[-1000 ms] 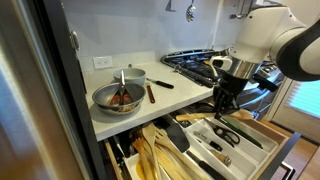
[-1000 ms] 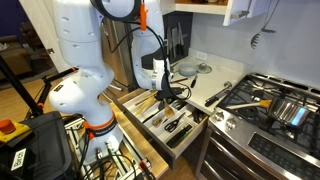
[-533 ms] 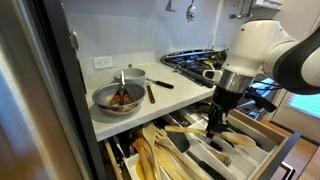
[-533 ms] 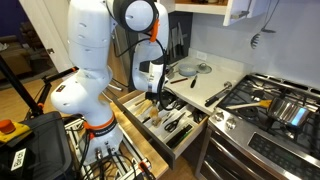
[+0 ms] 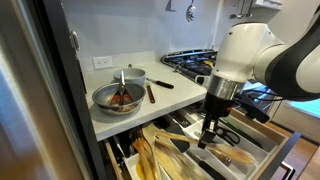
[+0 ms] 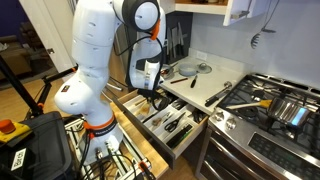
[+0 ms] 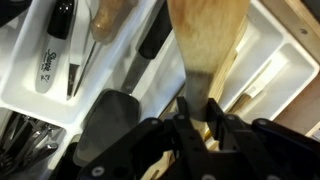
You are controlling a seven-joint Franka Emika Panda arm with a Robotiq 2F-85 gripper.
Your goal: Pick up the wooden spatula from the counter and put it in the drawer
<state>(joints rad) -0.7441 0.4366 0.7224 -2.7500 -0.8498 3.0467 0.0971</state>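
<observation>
The spatula hangs at an angle to the pale dividers, so I should lower my gripper toward the drawer's section of wooden utensils [image 5: 176,160] while turning the spatula to line up with those dividers.
My gripper [image 7: 198,106] is shut on the thin handle of the wooden spatula [image 7: 207,40]. Its wide flat light-tan end points toward the front edge of the open drawer [image 7: 280,60], over the pale dividers. In both exterior views my gripper [image 5: 208,132] [image 6: 150,98] hangs low over the drawer [image 5: 262,133] [image 6: 190,133], in front of the off-white counter [image 5: 178,95] [image 6: 200,88]. I can make out the spatula clearly in the first exterior view.
A steel bowl [image 5: 118,97] with utensils stands on the counter, with a dark reddish utensil [image 5: 150,93] and a black-handled utensil [image 5: 161,83] beside it. The gas stove [image 5: 195,62] [image 6: 265,105] adjoins the counter. The drawer holds black and wooden utensils [image 7: 110,125].
My gripper has moved down and sideways along the counter front, from above the drawer to low over its compartments, with the spatula still in it.
</observation>
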